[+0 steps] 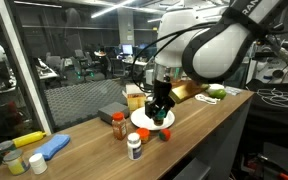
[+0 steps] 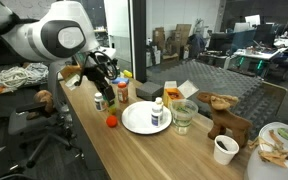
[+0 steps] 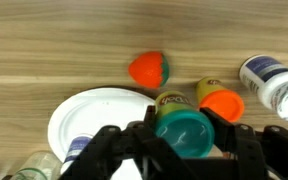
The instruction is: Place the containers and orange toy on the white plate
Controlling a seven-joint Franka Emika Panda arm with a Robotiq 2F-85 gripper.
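Observation:
My gripper shifts toward the left in the wrist view next, before lowering the tub into the space beside the blue-labelled bottle on the plate.
In the wrist view my gripper (image 3: 184, 140) is shut on a short teal-lidded tub (image 3: 184, 130), its fingers pressing both sides. The white plate (image 3: 94, 115) lies just to the left of it, and a white bottle with a blue label (image 3: 79, 150) stands on the plate. The orange toy (image 3: 149, 68) rests on the wood beyond. A yellow tub with an orange lid (image 3: 221, 103) sits beside the tub, and a white bottle (image 3: 269, 85) lies further right. In both exterior views the gripper (image 1: 161, 105) (image 2: 106, 85) hangs low by the plate (image 1: 144, 122) (image 2: 139, 122).
A yellow bottle (image 1: 19, 142) and a blue object (image 1: 49, 145) lie at one end of the wooden counter. A glass (image 2: 184, 115), a plush animal toy (image 2: 224, 115) and a white cup (image 2: 224, 150) stand past the plate. A glass wall runs behind the counter.

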